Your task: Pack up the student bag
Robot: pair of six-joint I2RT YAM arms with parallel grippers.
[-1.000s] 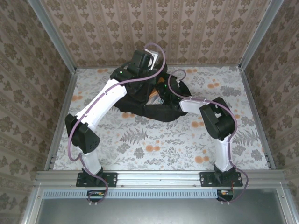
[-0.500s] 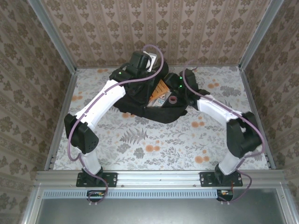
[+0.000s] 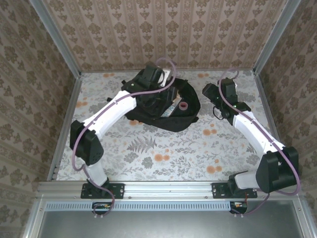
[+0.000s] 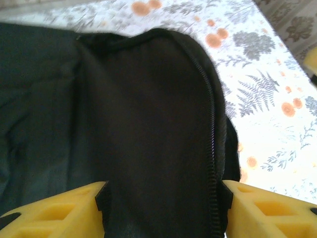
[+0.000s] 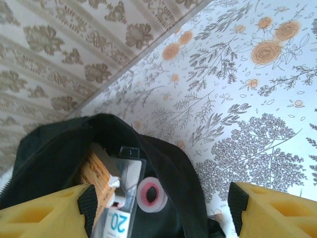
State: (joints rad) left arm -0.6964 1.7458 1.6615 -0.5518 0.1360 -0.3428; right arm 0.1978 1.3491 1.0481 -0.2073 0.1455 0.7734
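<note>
My right gripper swings back and across next, then lowers onto the bag's near edge [image 3: 153, 122] to close there, because the bag's opening still stands open.
The student bag [image 3: 171, 121] is a black backpack lying at the back middle of the table with its mouth open. My left gripper [image 3: 159, 88] is over the bag's middle; in the left wrist view its jaws [image 4: 163, 198] stand open over black fabric and a zipper edge [image 4: 212, 148]. My right gripper [image 3: 208, 90] hangs open to the right of the bag, with nothing between its fingers [image 5: 86, 203]. Inside the bag [image 5: 183, 168] lie a pink-and-white tape roll [image 5: 151, 194], an orange box [image 5: 96, 173] and a clear case [image 5: 121, 218] with a blue "20".
The tape roll [image 3: 184, 106] lies just inside the bag's right side. The floral tabletop [image 3: 163, 148] stretches in front of the bag. Patterned walls with metal posts [image 3: 270, 37] close in the back and sides.
My right arm has pulled out of the bag and swung right, leaving the tape roll inside. The left gripper stays over the bag's middle, shifted slightly toward the front.
</note>
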